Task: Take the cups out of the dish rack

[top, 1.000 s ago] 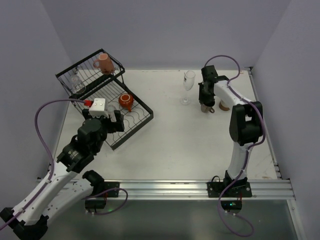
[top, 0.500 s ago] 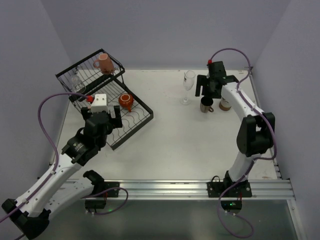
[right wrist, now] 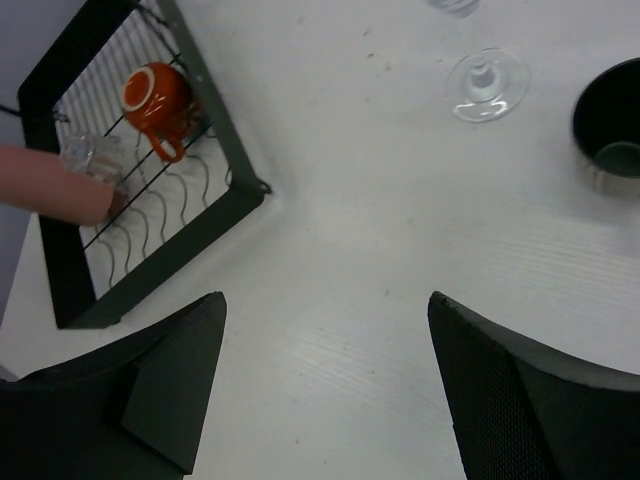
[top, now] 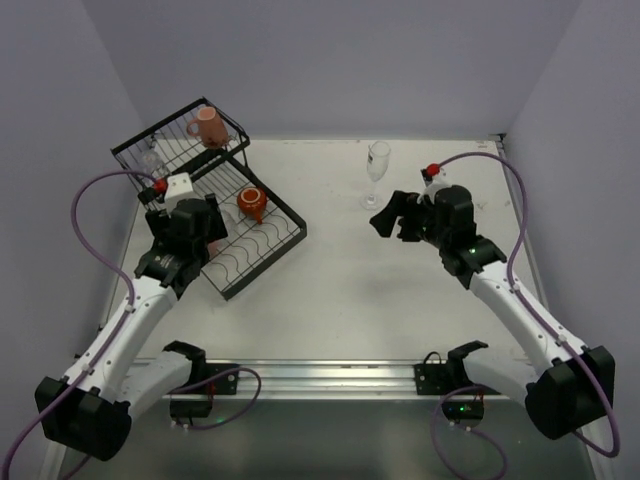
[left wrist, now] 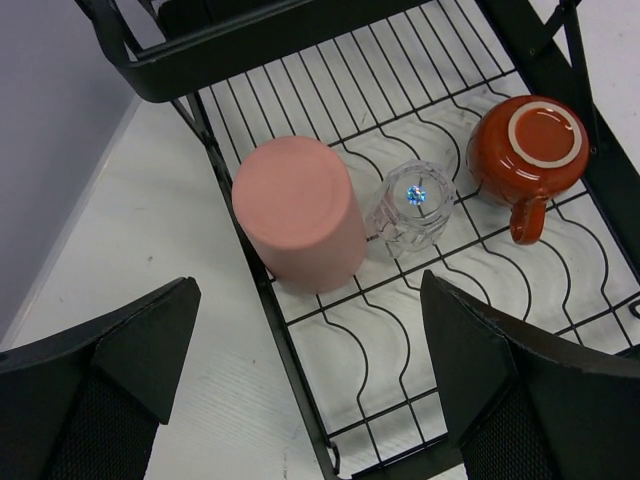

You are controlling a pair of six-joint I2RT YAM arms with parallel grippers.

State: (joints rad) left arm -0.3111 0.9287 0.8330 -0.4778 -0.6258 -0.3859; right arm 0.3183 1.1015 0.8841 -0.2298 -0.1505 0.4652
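Note:
My left gripper lowers the open fingers around the tumbler's upturned base (left wrist: 293, 191) next, one on the side by the clear glass, as the salmon tumbler stands inverted below.
The black dish rack (top: 283, 238) stands at the table's far left. A pink mug (top: 207, 127) lies in its raised basket, and an orange-red mug (top: 252, 203) sits upside down on the flat tray. In the left wrist view a salmon tumbler (left wrist: 298, 213), a clear glass (left wrist: 414, 206) and the orange-red mug (left wrist: 528, 148) stand inverted on the tray. My left gripper (left wrist: 310, 400) hangs open above the tray's near edge. My right gripper (top: 386, 217) is open over bare table, holding nothing. A clear stemmed glass (top: 377, 170) stands behind it, with a dark cup (right wrist: 610, 125) beside it.
Purple walls close the table at the back and both sides. Each arm trails a purple cable (top: 90, 215). Another clear glass (top: 150, 158) rests in the raised basket. A metal rail (top: 400, 375) runs along the near edge.
My right gripper has opened, let go of the dark cup and drawn back toward the table's middle. My left arm has swung left over the rack's tray.

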